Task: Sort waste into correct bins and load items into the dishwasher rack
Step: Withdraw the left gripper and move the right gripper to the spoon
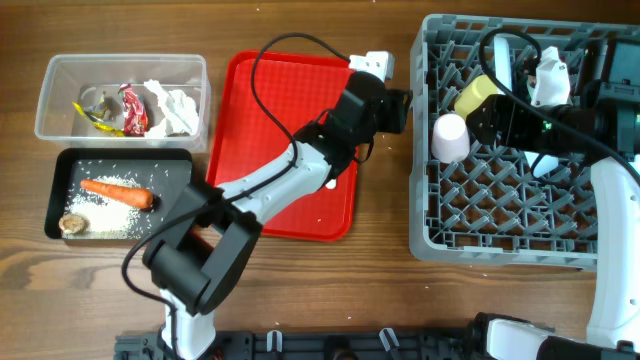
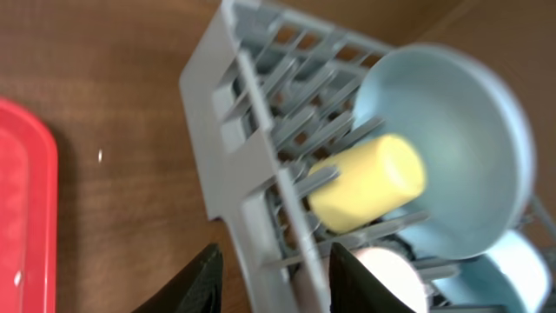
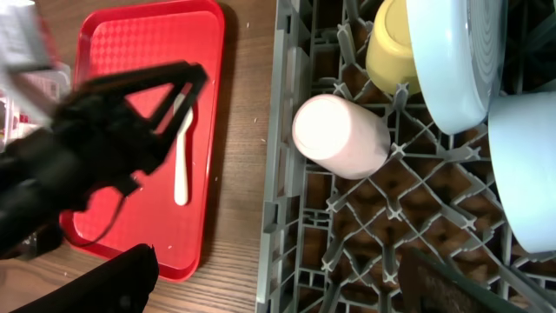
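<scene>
The white spoon's handle [image 1: 331,183] is below and to the left in the overhead view, so my right gripper will next move over the red tray [image 1: 240,150] and down.
My left gripper [image 1: 402,104] hovers at the left wall of the grey dishwasher rack [image 1: 424,200], open with nothing between its fingers [image 2: 205,280]. Just inside that wall lie the yellow cup [image 2: 368,181] and the small white-pink cup [image 1: 450,138]. Two pale blue-green bowls [image 3: 456,52] [image 3: 526,165] stand on edge behind them. My right gripper [image 1: 497,122] hangs wide open and empty over the rack. The white spoon [image 3: 181,156] lies on the red tray [image 1: 240,150]. The clear tub [image 1: 60,95] holds wrappers [image 1: 132,108] and tissue [image 1: 172,105]. In the black tray [image 1: 60,165] are the carrot [image 1: 118,192], rice and a brown lump [image 1: 71,224].
The left arm [image 1: 270,185] stretches diagonally across the red tray, with its cable looping above. The right arm [image 1: 610,240] runs along the rack's right side. Bare wood table [image 1: 380,270] shows between tray and rack.
</scene>
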